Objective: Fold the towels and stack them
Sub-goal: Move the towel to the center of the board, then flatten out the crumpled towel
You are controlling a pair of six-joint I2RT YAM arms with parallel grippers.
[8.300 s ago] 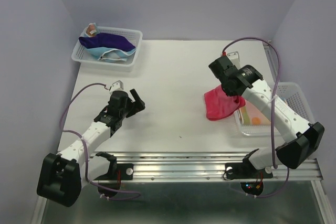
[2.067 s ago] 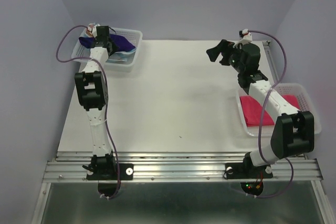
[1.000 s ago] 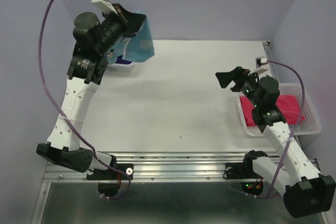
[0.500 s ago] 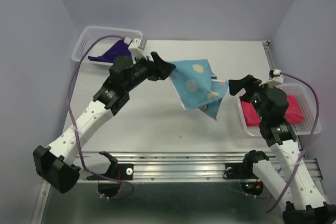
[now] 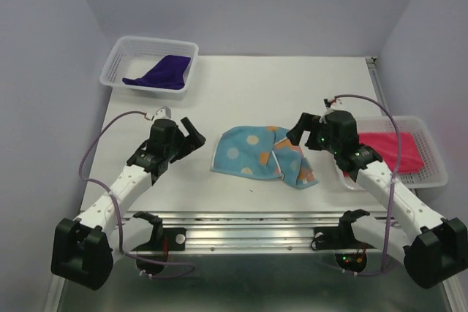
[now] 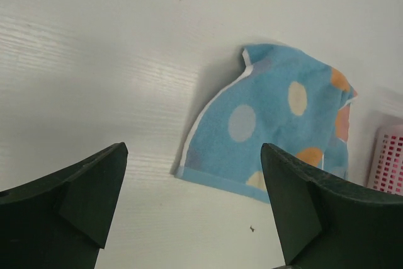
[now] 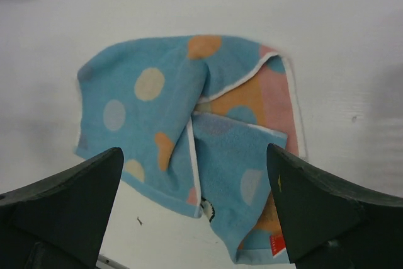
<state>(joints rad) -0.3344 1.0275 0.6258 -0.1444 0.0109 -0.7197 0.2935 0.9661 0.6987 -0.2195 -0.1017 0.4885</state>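
Note:
My left gripper needs to move down, back and to the right in the top view, because the towel's near white-hemmed corner [image 5: 213,170] [image 6: 180,172] is below it on that side.
A light blue towel with pastel dots [image 5: 257,154] lies crumpled and partly folded over itself in the middle of the table. My left gripper [image 5: 194,135] stands open just left of it, holding nothing; the left wrist view shows the towel [image 6: 280,121] ahead of the open gripper [image 6: 194,147]. My right gripper [image 5: 297,131] is open at the towel's right edge, and in the right wrist view it [image 7: 194,149] hovers over the towel [image 7: 157,102]. A dark navy-purple towel [image 5: 158,74] lies in the back-left basket. A pink towel [image 5: 398,150] lies in the right basket.
A white mesh basket [image 5: 121,52] stands at the back left corner. Another white mesh basket [image 5: 433,173] sits at the table's right edge, its wall also showing in the left wrist view [image 6: 389,162]. Purple walls close in the table on three sides.
My left gripper carried the blue towel from the back-left basket to the middle, opened and let it drop on the table. The right arm swung in toward the towel's right edge.

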